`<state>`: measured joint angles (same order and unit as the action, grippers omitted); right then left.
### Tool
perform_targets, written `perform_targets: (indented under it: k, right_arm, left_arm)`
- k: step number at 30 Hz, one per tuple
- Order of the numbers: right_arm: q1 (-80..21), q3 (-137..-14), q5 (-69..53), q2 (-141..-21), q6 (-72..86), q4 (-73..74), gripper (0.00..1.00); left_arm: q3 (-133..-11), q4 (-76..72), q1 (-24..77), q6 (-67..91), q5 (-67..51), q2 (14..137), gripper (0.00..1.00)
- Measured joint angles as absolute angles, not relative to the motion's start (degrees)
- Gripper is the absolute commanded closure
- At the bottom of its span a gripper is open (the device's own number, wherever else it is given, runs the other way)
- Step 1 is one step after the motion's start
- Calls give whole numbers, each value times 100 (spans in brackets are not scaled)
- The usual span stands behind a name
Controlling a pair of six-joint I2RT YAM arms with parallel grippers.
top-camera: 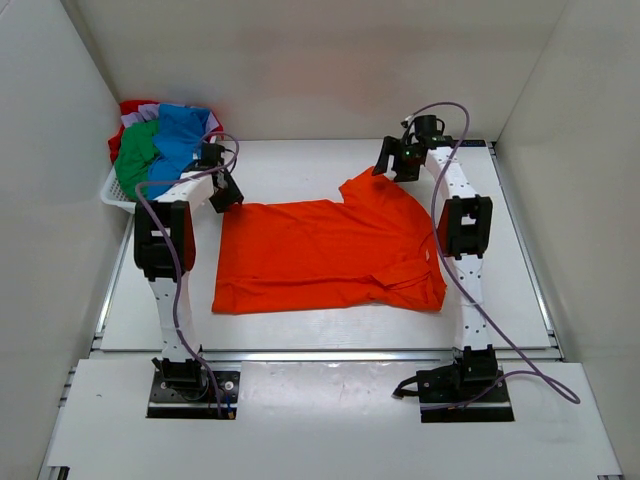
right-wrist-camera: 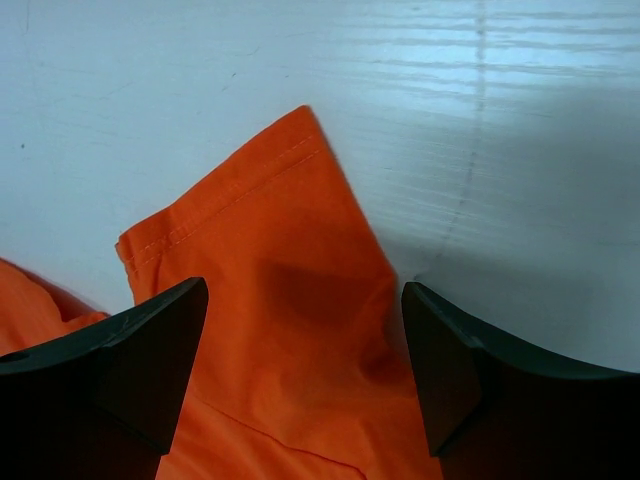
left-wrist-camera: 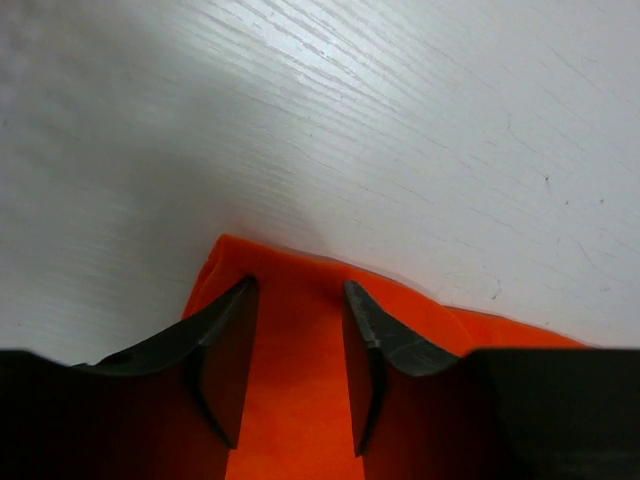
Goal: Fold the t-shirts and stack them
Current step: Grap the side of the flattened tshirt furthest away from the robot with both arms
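Note:
The far sleeve already lies between the spread fingers of my right gripper, so I will lower that gripper a little further and close it across the sleeve just behind the sleeve's stitched hem (top-camera: 386,179) (right-wrist-camera: 302,285).
An orange t-shirt (top-camera: 330,255) lies spread flat on the white table, with a sleeve pointing to the far right. My left gripper (top-camera: 225,195) is at the shirt's far left corner. In the left wrist view it (left-wrist-camera: 298,283) is open, the jaws astride that corner of orange cloth (left-wrist-camera: 300,400). My right gripper (top-camera: 392,165) is over the far sleeve. In the right wrist view it (right-wrist-camera: 304,288) is wide open above the hemmed sleeve (right-wrist-camera: 270,250). Green (top-camera: 135,155), blue (top-camera: 180,135) and red (top-camera: 130,108) t-shirts are piled in the basket.
The white plastic basket (top-camera: 112,185) stands at the back left corner, next to my left arm. White walls close in the table on the left, back and right. The table's bare far strip (top-camera: 300,165) lies between the two grippers.

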<state>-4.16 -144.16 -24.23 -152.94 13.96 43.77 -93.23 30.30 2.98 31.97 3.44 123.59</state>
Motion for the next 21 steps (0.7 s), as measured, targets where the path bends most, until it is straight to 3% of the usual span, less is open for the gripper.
perform_targets:
  k: [2, 5, 7, 8, 10, 21]
  right_arm:
    - [-449, -14457, -2502, -15349, 1396, 4394, 26]
    - [-484, -14503, -2626, -15408, 1380, 4388, 42]
    - [-491, -14558, -2679, -15469, 1396, 4407, 65]
    - [-493, -14562, -2692, -15491, 1358, 4421, 71]
    - [-495, -14567, -2692, -15544, 1398, 4462, 97]
    - [-377, -15214, -2689, -15579, 1352, 5028, 100]
  left_arm:
    - [-9323, 3033, 301, 3205, 327, 12411, 60]
    - [-9321, 3046, 301, 3240, 292, 12477, 80]
    - [-9321, 3046, 296, 3256, 266, 12484, 100]
    - [-9321, 3044, 296, 3267, 252, 12492, 100]
    - [-9325, 3044, 296, 3258, 235, 12497, 100]
    - [-9736, 3304, 296, 3256, 130, 12512, 100]
